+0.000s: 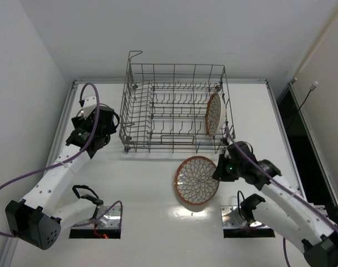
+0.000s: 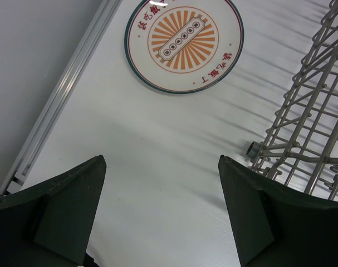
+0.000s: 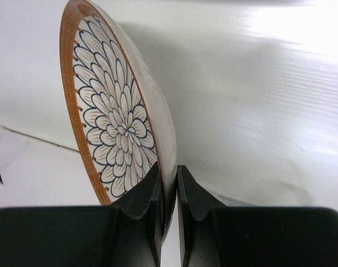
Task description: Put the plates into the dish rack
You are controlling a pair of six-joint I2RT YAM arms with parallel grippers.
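Next, the right gripper rises outward over the rack, then lowers the second plate into the rack's wires (image 1: pixel 199 117) beside the standing plate and releases it, as the wires stand empty.
The dish rack (image 1: pixel 174 111) is a grey wire basket at the back middle of the table. One flower-pattern plate (image 1: pixel 214 114) stands on edge between tines at the rack's right end. My right gripper (image 1: pixel 219 169) is shut on the rim of the second plate (image 1: pixel 196 179), which it holds tilted just above the table in front of the rack. In the right wrist view the fingers (image 3: pixel 169 175) pinch the plate's edge (image 3: pixel 110 119). My left gripper (image 1: pixel 93 132) is open and empty left of the rack, over bare table (image 2: pixel 162 158); the rack's corner foot (image 2: pixel 308 128) shows at the right of that view.
A round white disc with an orange sunburst, red characters and a green rim (image 2: pixel 184 43) lies flat on the table ahead of my left gripper. A raised rail (image 2: pixel 63 94) runs along the table's left edge. Two metal plates (image 1: pixel 96 225) lie by the arm bases.
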